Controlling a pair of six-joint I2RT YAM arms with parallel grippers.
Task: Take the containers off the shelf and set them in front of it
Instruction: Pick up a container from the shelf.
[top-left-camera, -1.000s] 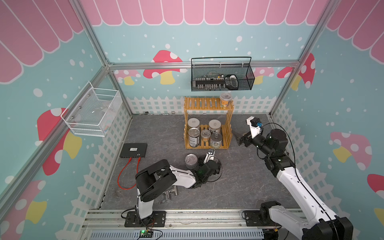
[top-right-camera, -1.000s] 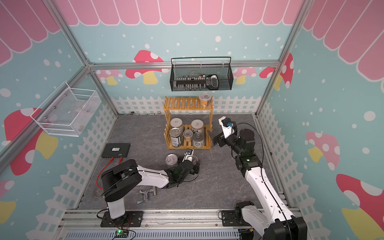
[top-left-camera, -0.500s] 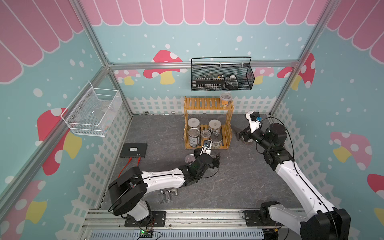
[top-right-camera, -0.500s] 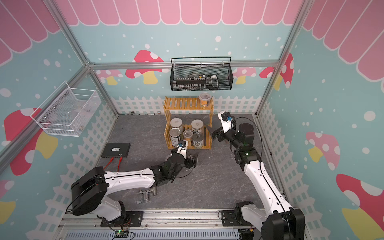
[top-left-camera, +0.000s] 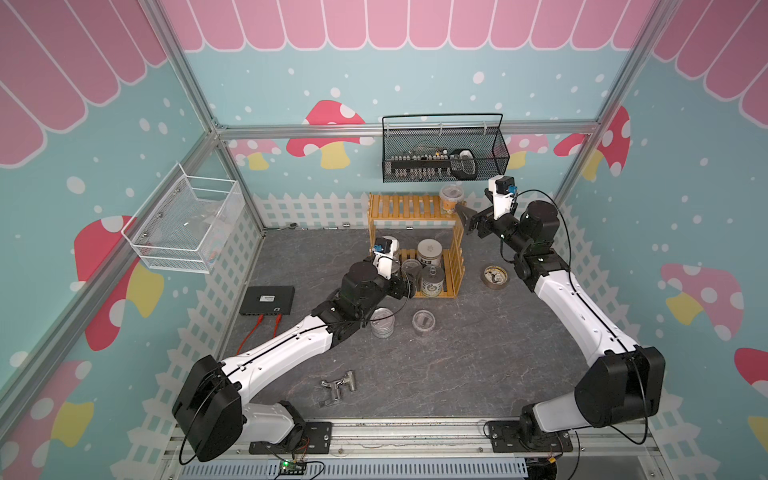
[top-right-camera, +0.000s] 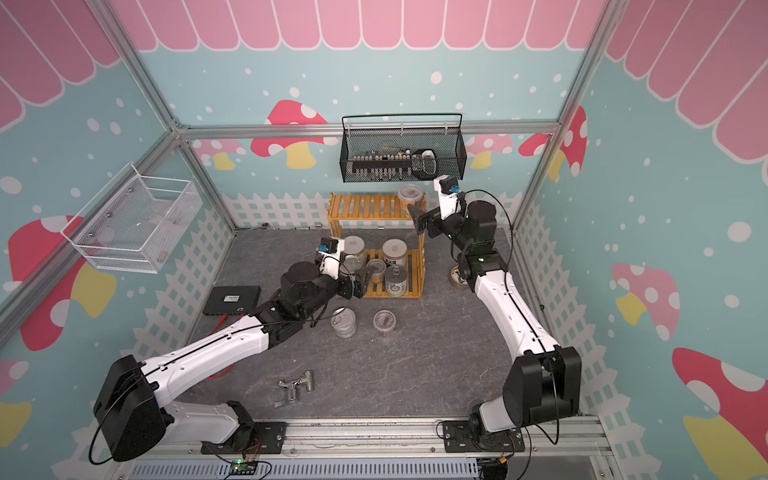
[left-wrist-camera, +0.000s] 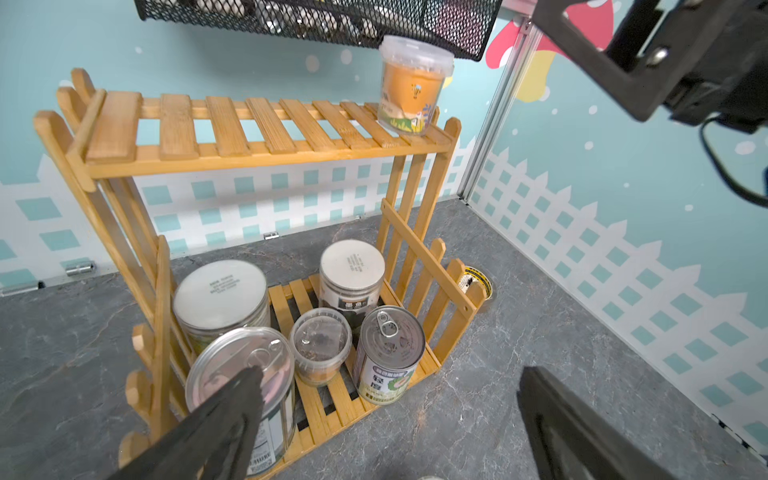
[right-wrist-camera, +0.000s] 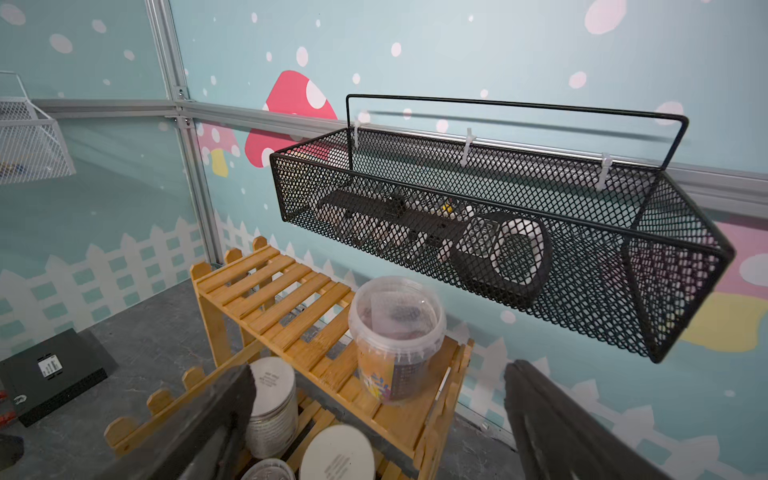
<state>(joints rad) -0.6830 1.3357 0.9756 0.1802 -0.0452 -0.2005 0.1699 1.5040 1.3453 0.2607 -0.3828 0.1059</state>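
Note:
My right gripper is open, and the clear jar with the orange label stands outward of its fingers on the shelf's top level. It should move outward next until its fingers are on both sides of the jar.
The bamboo shelf stands at the back wall. On its top tier, at the right end, is a clear jar with an orange label. My right gripper hangs open just beside that jar, not touching it. The lower tier holds two white-lidded jars, a small clear jar and two tin cans. My left gripper is open and empty at that tier's front. A tin can and a clear jar stand on the floor in front.
A flat round tin lies on the floor right of the shelf. A metal faucet piece lies near the front. A black box with red cables sits at the left. A black wire basket hangs just above the shelf, a white mesh basket on the left wall.
My left gripper opened, left the clear jar on the floor and moved back to the shelf's lower tier. My right gripper rose to the right end of the top tier.

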